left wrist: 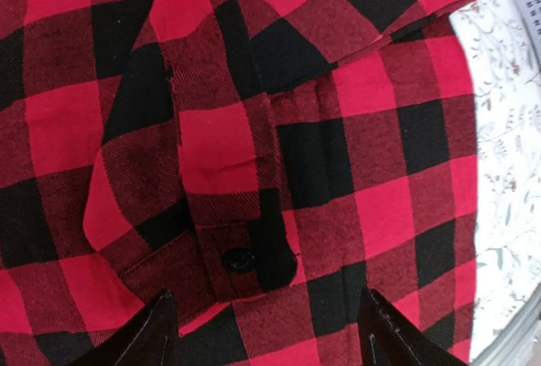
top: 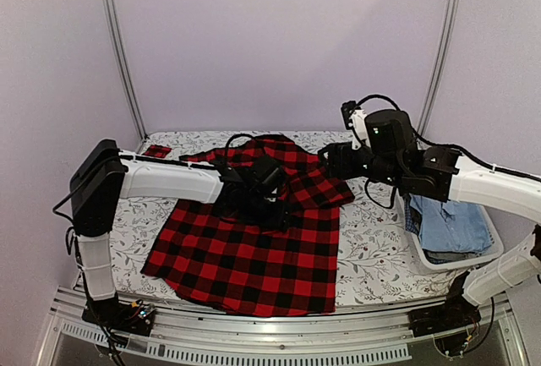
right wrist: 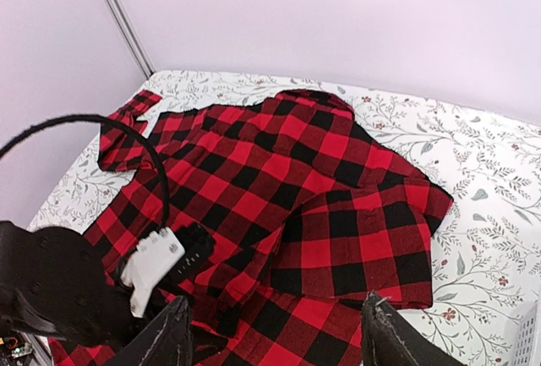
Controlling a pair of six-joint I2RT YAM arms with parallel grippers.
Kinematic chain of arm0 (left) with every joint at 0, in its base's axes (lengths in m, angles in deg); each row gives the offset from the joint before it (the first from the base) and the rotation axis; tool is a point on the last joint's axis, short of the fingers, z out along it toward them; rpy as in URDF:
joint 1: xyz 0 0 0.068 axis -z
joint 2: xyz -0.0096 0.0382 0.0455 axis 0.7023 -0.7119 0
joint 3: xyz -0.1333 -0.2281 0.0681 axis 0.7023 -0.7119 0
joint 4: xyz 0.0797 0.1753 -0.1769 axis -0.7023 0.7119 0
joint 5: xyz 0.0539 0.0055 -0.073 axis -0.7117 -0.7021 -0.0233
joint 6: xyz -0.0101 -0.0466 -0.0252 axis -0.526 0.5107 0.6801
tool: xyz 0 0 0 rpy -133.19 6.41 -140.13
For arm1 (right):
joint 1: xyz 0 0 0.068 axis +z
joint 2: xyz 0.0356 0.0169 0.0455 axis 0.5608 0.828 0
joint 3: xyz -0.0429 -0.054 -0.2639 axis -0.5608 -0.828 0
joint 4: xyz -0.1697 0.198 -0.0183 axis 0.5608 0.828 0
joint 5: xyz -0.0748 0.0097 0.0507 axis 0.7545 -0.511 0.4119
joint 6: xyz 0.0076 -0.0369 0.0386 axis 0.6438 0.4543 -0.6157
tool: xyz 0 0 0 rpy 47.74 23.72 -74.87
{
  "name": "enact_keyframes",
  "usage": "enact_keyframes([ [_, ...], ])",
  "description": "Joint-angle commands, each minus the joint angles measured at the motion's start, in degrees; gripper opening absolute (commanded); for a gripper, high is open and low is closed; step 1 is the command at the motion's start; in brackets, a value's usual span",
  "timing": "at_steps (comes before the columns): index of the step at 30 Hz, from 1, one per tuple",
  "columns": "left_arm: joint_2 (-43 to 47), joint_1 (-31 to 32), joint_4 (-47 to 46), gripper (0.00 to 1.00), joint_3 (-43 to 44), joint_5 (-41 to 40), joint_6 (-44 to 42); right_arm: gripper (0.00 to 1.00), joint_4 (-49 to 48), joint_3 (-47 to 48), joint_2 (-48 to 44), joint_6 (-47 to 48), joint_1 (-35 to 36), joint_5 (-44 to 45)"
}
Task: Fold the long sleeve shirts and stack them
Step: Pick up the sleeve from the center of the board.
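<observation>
The raised fold's buttoned cuff lies below my left gripper, lined up between its open fingers. The left gripper moves down onto that cuff next and closes.
A red-and-black check long sleeve shirt (top: 254, 256) lies spread on the flower-print table cover. One sleeve is folded across its body (right wrist: 372, 231). The other sleeve stretches to the far left, and its cuff (top: 156, 151) rests on the cover. My left gripper (top: 269, 201) hovers low over the middle of the shirt and is open. A buttoned cuff (left wrist: 237, 258) lies just ahead of its fingers (left wrist: 161, 324). My right gripper (right wrist: 277, 303) hangs open above the shirt's right side, holding nothing. In the top view the right gripper (top: 331, 161) is near the folded sleeve.
A white basket (top: 499, 256) at the table's right edge holds folded blue denim shirts (top: 452, 222). The left arm's wrist and cable (right wrist: 59, 290) fill the lower left of the right wrist view. Metal frame posts (top: 118, 45) stand at the back corners.
</observation>
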Motion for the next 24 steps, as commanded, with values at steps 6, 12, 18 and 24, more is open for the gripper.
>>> enact_keyframes([
  [6,-8.5,3.4,11.6,0.68,9.9,-11.4,-3.2,0.67,0.0,-6.2,-4.7,-3.3,-0.2,3.2],
  [12,-11.7,4.1,13.1,0.56,13.6,-12.7,-5.2,0.65,1.0,-7.9,-2.6,-6.7,-0.6,1.5],
  [18,-12.1,4.1,15.0,0.22,15.0,-14.6,-6.4,0.60,0.6,-9.5,0.8,-10.0,-3.0,-2.3],
  [24,-7.0,2.3,14.7,0.00,13.8,-14.0,-6.7,0.49,-0.3,-9.7,6.8,-12.6,-6.0,-9.5],
])
